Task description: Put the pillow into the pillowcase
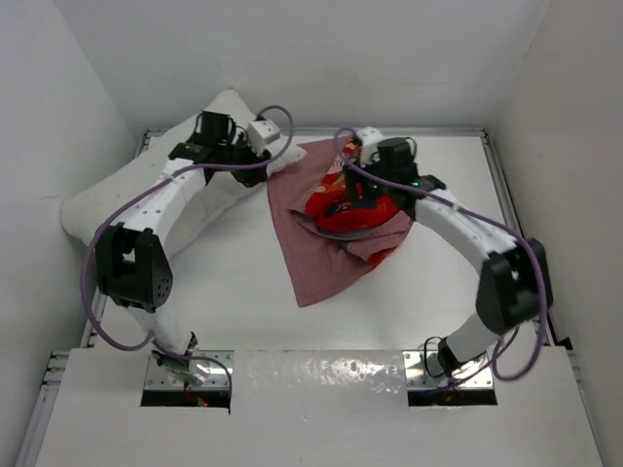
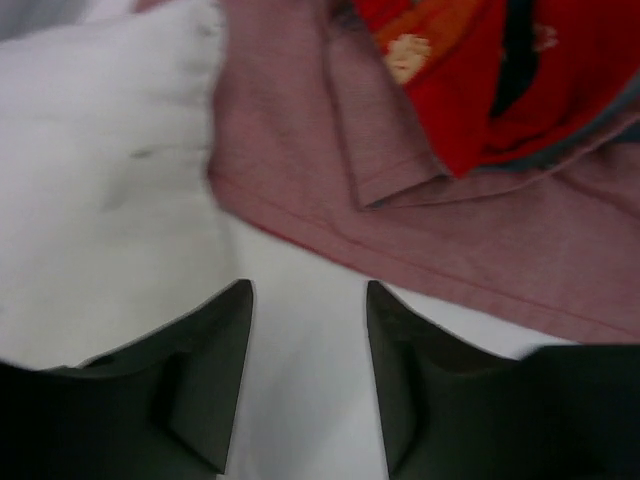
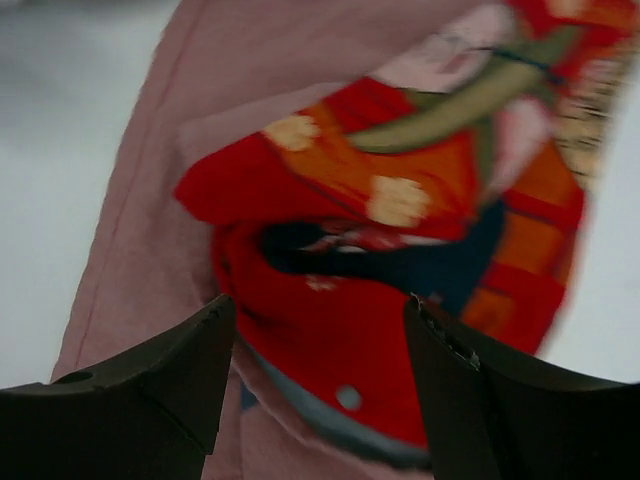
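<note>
I will next move my right gripper down and to its left in the top view to close on the red fold [image 1: 355,209] by the pillowcase's dark band, which lies that way.
The white pillow [image 1: 117,199] lies at the far left of the table, partly under my left arm. The pillowcase [image 1: 326,243] lies crumpled in the middle, its dull pink inside showing, with a red printed fold [image 1: 355,209] on top. My left gripper [image 1: 261,156] is open and empty between the pillow [image 2: 100,180] and the pillowcase edge [image 2: 450,250]. My right gripper [image 1: 343,187] is open right above the red printed fold [image 3: 380,290], jaws either side of it, holding nothing.
White walls enclose the table on the left, back and right. Metal rails [image 1: 516,233] run along the table's sides. Purple cables [image 1: 97,253] loop off both arms. Bare table [image 1: 224,292] lies in front of the pillowcase.
</note>
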`<state>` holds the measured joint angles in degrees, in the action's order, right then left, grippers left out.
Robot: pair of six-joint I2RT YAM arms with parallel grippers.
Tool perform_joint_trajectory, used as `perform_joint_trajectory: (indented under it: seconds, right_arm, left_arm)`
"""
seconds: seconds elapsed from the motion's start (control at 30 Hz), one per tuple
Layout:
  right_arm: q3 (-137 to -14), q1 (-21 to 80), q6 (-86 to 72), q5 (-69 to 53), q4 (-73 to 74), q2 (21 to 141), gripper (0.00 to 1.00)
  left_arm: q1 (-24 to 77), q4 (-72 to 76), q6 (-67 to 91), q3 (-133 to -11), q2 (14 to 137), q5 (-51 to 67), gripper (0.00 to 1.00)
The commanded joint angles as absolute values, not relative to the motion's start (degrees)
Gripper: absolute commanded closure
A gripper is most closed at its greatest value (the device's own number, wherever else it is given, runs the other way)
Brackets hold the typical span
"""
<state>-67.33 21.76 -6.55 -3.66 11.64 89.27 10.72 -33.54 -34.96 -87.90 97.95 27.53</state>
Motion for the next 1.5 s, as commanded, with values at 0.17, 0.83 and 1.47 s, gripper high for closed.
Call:
perform_joint_trajectory:
  seconds: [0.17, 0.83, 1.47]
  right_arm:
    - [-73.84, 25.93, 3.69, -12.83, 15.03, 106.16, 0.35]
    - [-67.06, 22.86, -9.57, -11.08, 3.43, 103.55, 1.0]
    - [-97.13, 1.84, -14.25, 5.89, 5.83, 76.84, 1.0]
  left_arm:
    - [15.82, -27.17, -30.88, -88.41, 107.56, 32.26, 0.36]
    - [19.51, -10.99, -27.52, -90.87, 125.16, 35.6, 0.96]
    - [18.72, 18.27, 4.29, -140.79, 124.54, 43.41, 1.0]
